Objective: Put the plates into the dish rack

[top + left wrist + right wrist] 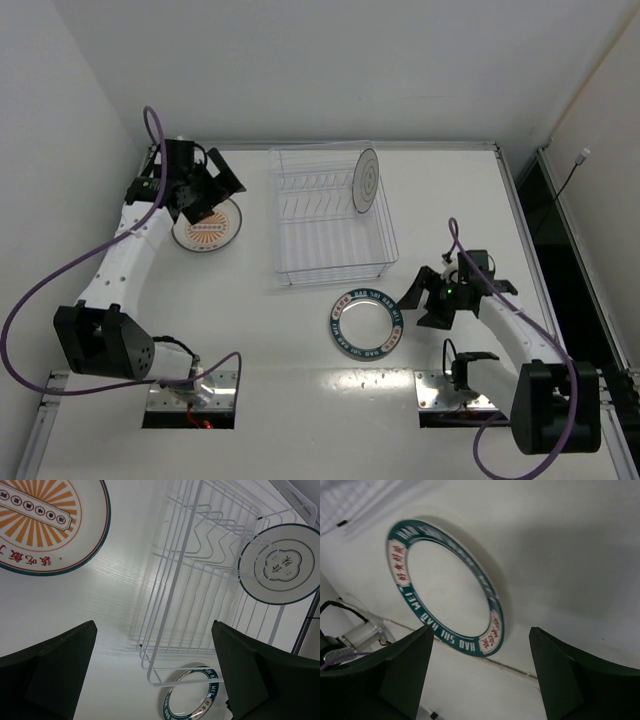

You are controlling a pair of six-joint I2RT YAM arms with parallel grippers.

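Observation:
My right gripper lowers and shifts slightly back next, onto the rim of the dark-rimmed lettered plate on the gripper's side.
The orange sunburst plate lies flat at the left, also in the left wrist view. My left gripper hovers over its far edge, open and empty. The dish rack stands at the table's middle back. The white plate with thin dark rings stands upright in its far right tines. The dark-rimmed lettered plate lies flat in front of the rack. My right gripper is open and empty just right of it.
White walls close the table at the left and back. A dark gap runs along the table's right edge. Two cutouts with cables sit at the near edge by the arm bases.

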